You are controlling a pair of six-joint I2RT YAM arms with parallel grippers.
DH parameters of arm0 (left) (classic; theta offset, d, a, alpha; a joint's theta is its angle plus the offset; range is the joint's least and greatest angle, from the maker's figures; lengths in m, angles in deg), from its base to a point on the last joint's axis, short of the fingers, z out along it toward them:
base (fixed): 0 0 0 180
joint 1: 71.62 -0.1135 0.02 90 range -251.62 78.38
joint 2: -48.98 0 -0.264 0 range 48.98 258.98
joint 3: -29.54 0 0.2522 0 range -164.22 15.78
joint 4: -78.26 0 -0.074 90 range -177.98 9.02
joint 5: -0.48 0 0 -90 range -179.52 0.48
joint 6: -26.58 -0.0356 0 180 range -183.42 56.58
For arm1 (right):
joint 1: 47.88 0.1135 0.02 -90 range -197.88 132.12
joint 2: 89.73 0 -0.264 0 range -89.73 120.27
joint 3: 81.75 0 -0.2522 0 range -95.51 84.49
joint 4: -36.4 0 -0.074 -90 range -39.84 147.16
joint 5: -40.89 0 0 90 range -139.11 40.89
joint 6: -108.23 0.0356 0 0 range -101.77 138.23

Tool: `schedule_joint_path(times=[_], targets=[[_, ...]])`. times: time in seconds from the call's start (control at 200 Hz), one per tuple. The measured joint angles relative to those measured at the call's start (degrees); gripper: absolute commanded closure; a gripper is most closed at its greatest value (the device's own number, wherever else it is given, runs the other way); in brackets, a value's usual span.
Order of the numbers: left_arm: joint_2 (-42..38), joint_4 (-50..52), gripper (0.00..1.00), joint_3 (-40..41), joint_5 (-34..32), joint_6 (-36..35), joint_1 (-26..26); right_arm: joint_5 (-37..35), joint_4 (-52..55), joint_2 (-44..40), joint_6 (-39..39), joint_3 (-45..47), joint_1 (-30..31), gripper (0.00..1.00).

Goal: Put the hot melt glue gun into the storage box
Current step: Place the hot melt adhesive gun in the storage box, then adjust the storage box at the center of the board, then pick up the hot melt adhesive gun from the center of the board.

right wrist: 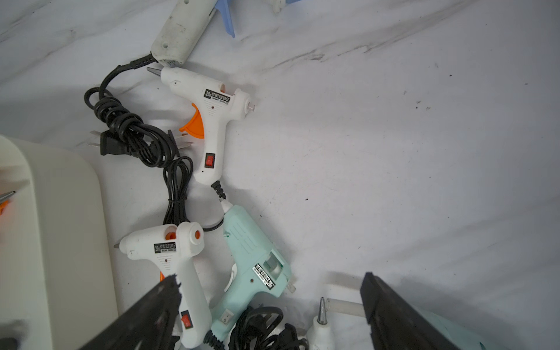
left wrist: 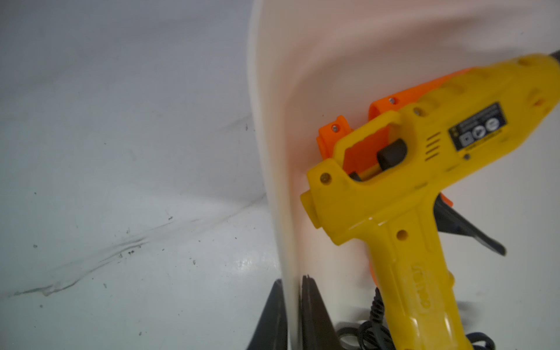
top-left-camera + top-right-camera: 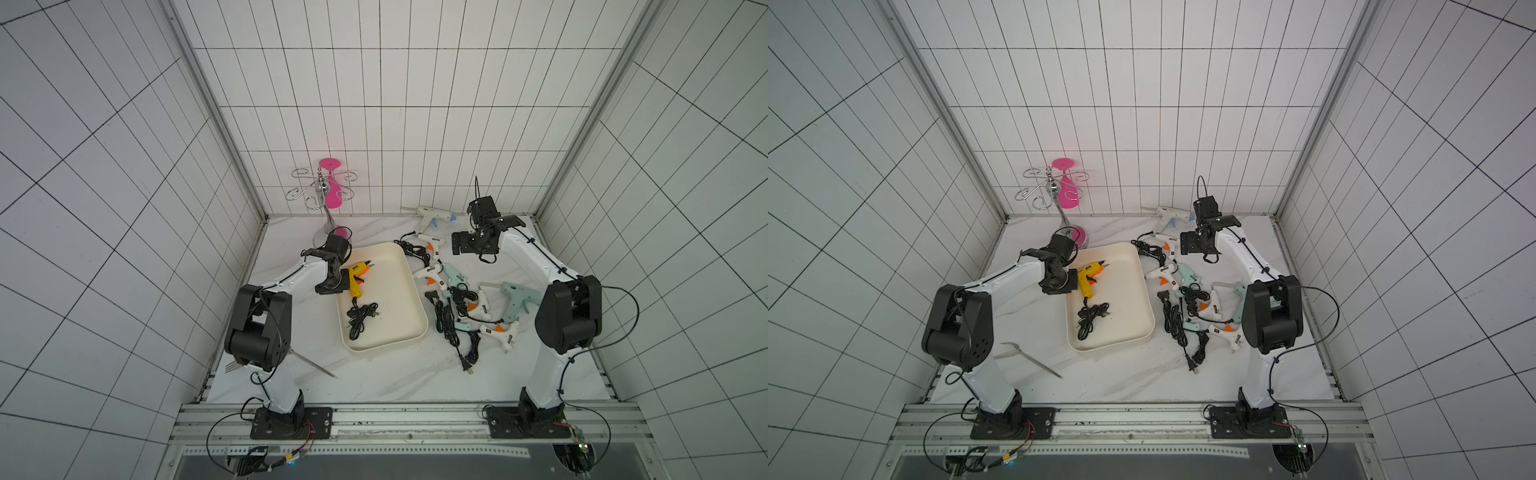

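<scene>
My right gripper is going down toward the box next and will straddle the white handle (image 3: 436,250) (image 1: 213,144) beyond the teal glue gun, since the bare tabletop leaves room for its fingers.
The cream storage box (image 3: 399,299) (image 3: 1127,303) sits mid-table. Inside it, against the left wall, lies a yellow hot melt glue gun (image 3: 355,279) (image 3: 1087,281) (image 2: 394,188) with its black cord coiled beside it. My left gripper (image 3: 343,283) (image 3: 1074,283) (image 2: 292,281) is shut on the box's left wall (image 2: 272,151), one finger outside and one inside. My right gripper (image 3: 473,247) (image 3: 1198,247) (image 1: 271,277) hangs open above other glue guns: a white one (image 1: 212,121), a second white one (image 1: 181,266) and a teal one (image 1: 254,266).
Several more white and teal glue guns with tangled black cords (image 3: 449,320) lie right of the box. Another white one (image 3: 434,216) rests by the back wall. A wire rack holding a pink glass (image 3: 328,191) stands back left. Metal tongs (image 3: 311,361) lie front left.
</scene>
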Motion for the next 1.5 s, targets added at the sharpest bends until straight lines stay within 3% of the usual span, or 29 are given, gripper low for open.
schedule_joint_path(times=[0.3,0.47,0.52,0.66,0.769,0.944,1.209,1.374,1.454,1.504], targets=[[2.32,4.31,1.0,-3.39,-5.03,-4.24,0.0,0.59,3.23,6.05,-2.84,-6.27,-1.27,0.09],[2.32,4.5,0.98,-3.39,-4.87,-4.48,0.07,2.45,2.71,13.86,-3.28,-11.93,-1.14,0.14],[2.32,4.63,0.92,-3.39,-5.09,-4.04,0.24,3.28,2.71,16.94,-3.43,-14.62,-1.01,0.15],[1.64,5.92,0.48,-3.19,-8.11,-2.05,0.48,3.65,2.8,25.33,-4.15,-23.52,-0.11,0.16],[-2.19,5.88,0.4,-2.4,-9.6,-0.48,0.09,3.87,3.61,29.2,-4.07,-28.04,0.57,0.18],[-9.22,4.04,0.39,-1.33,-10.12,1.33,-0.26,5.07,4.55,31.95,-3.8,-31.95,1.53,0.2],[-9.7,3.39,0.39,-0.15,-9.99,1.53,-0.26,3.93,6.16,33.62,-4.11,-32.06,2.64,0.22],[-9.73,3.37,0.39,-0.13,-9.44,1.51,-0.26,3.17,6.58,35.63,-4.13,-33.2,3.19,0.32],[-9.73,3.41,0.39,-0.17,-9.16,1.4,-0.26,2.23,6.82,36.02,-4.39,-33.62,3.28,0.41],[-9.73,3.52,0.39,-0.31,-8.98,1.25,-0.26,1.88,7.1,36.15,-4.48,-33.97,3.28,0.53]])
